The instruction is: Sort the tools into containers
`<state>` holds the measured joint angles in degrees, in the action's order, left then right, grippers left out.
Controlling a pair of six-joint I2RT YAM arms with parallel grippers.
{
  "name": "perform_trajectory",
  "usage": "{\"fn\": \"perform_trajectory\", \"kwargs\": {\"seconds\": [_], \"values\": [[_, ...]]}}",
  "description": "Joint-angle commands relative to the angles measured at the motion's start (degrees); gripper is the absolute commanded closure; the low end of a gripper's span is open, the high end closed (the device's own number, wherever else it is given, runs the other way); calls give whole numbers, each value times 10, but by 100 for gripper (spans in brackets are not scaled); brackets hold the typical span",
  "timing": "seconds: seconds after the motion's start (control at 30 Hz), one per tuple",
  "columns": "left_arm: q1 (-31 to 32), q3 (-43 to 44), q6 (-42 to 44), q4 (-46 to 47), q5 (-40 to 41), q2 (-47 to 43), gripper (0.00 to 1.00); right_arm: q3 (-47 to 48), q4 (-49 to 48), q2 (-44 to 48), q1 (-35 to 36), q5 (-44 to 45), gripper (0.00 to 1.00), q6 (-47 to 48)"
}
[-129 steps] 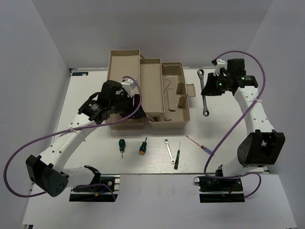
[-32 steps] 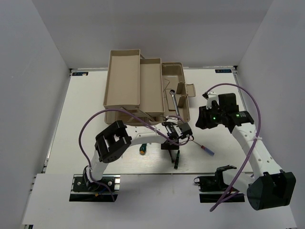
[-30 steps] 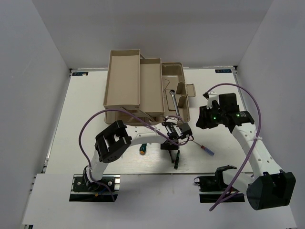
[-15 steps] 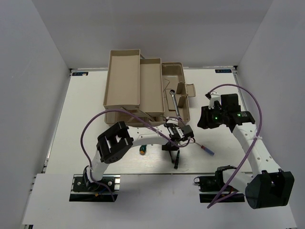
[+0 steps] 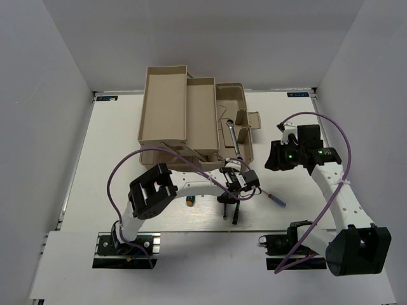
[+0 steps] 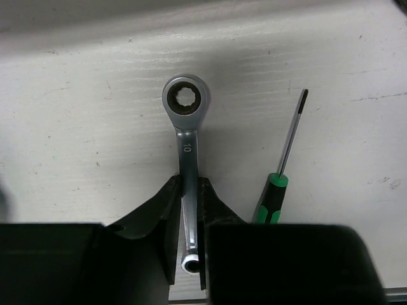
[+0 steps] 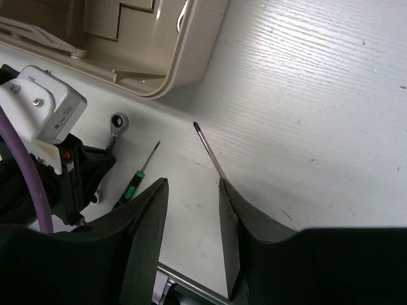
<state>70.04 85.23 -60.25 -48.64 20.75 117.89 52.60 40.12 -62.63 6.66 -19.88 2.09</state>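
Note:
The large wrench is in the beige base tub (image 5: 248,152), so my left gripper will next carry the small wrench up and outward over that tub.
My left gripper (image 5: 230,196) is shut on a small silver wrench (image 6: 186,121) marked 10, low over the table; its ring end sticks out past the fingertips. A black and green precision screwdriver (image 6: 280,184) lies just right of it and also shows from above (image 5: 235,213). My right gripper (image 7: 191,190) is open and empty above the red-shafted screwdriver (image 7: 208,151), whose blue handle shows from above (image 5: 278,200). A large wrench (image 5: 232,136) lies in the beige base tub (image 5: 248,152). One stubby green screwdriver (image 5: 189,201) peeks out beside the left arm; the other is hidden.
Two long beige trays (image 5: 164,105) (image 5: 202,114) are fanned out to the left of the tub. The tub's corner (image 7: 191,57) is close to the right gripper. The left arm's purple cable (image 5: 121,168) loops over the table. The table's near edge (image 5: 210,232) is just in front of the tools.
The large wrench went from my right gripper into the base tub. My left arm swung from the trays to the small wrench and shut on it. My right gripper came down toward the red screwdriver.

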Motion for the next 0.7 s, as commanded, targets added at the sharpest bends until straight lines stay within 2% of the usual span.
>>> {"fn": "perform_trajectory", "kwargs": {"seconds": [0.0, 0.17, 0.27, 0.47, 0.67], "values": [[11, -45, 21, -50, -48, 34, 100, 13, -4, 6, -8, -9, 56, 2], [11, -38, 36, -62, -20, -1, 100, 11, 8, 9, -16, -2, 56, 14], [11, -38, 65, -56, -15, -38, 100, 8, 11, 15, -20, 5, 52, 22], [11, -53, 118, 2, -9, -121, 100, -7, 20, 19, -27, 19, 49, 29], [11, -20, 182, 29, -25, -144, 100, -17, 20, 18, -33, 23, 49, 34]]}}
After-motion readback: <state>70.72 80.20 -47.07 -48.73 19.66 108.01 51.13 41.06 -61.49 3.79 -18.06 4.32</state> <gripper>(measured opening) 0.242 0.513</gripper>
